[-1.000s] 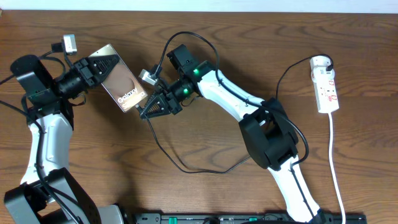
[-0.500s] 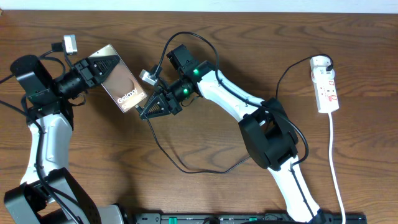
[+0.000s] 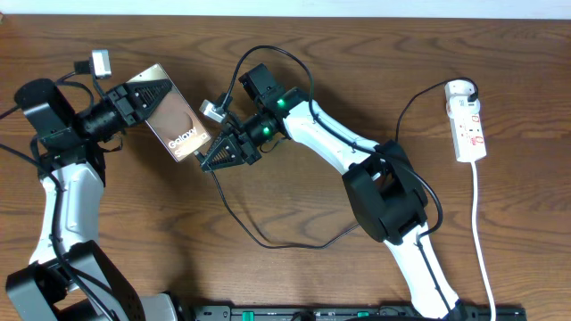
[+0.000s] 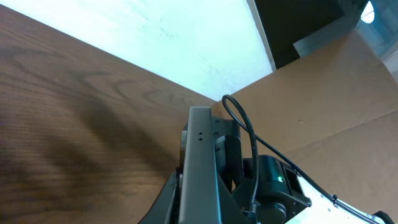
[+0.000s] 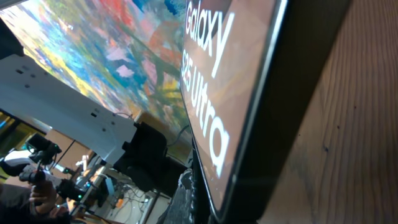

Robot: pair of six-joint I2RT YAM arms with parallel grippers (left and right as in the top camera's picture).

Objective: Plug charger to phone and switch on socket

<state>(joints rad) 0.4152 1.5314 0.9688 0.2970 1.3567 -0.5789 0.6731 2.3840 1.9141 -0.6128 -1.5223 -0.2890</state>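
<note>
The left gripper moves down and back next to release the phone [image 3: 178, 130] on the bare tabletop [image 3: 205, 201] beside the charger cable, since it hangs tilted above.
My left gripper [image 3: 150, 94] is shut on the phone [image 3: 178, 130] and holds it tilted above the table at the upper left. Its brown face shows white lettering. In the left wrist view the phone [image 4: 200, 155] appears edge-on as a grey slab between my jaws. My right gripper [image 3: 208, 160] is shut at the phone's lower end, and the charger [image 3: 259, 239] cable trails out of its tip. In the right wrist view the phone [image 5: 214, 87] fills the frame right in front of my dark fingertips [image 5: 189, 196]. The plug tip itself is hidden. The socket [image 3: 468, 123] lies at the far right.
The charger cable loops across the middle of the table and rises to the socket's rounded top end. A white cord [image 3: 483, 241] runs from the socket to the front edge. A black rail [image 3: 357, 313] lines the front. The right arm's elbow [image 3: 388, 201] stands centre right.
</note>
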